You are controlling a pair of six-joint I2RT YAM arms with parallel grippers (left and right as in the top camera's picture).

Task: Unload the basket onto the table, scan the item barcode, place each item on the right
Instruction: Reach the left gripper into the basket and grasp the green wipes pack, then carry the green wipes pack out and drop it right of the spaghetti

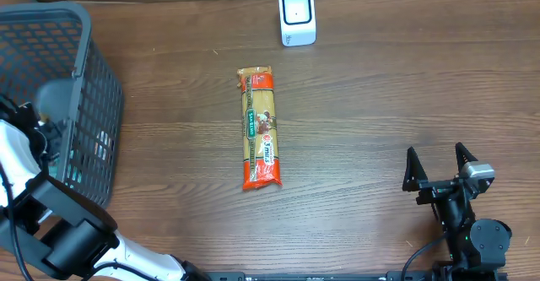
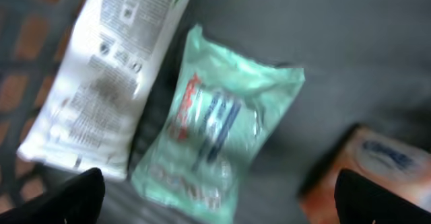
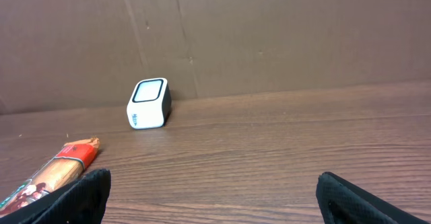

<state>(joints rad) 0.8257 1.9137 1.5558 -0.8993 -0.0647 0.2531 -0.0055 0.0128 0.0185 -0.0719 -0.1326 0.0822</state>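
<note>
Next, my left gripper moves down onto the packet's printed middle (image 2: pixel 207 135) and closes across it, because the green packet lies below the gripper, between its open fingers.
A small white barcode scanner (image 1: pixel 297 17) (image 3: pixel 148 103) stands at the table's far side. A long orange pasta packet (image 1: pixel 258 129) (image 3: pixel 60 170) lies flat mid-table, apart from both grippers. My left arm reaches down into the dark mesh basket (image 1: pixel 101 87). There my left gripper (image 2: pixel 217 177) is open, hovering over a green packet (image 2: pixel 215 126); the view is blurred. A white packet (image 2: pixel 101 76) lies left of it and an orange box (image 2: pixel 377 167) right. At the front right my right gripper (image 1: pixel 435 153) (image 3: pixel 212 177) stands open and empty, facing the scanner.
The basket fills the table's left edge, with several packaged items on its floor. A brown cardboard wall (image 3: pixel 269 35) closes off the back of the table behind the scanner. Bare wood lies between the pasta packet and the right gripper.
</note>
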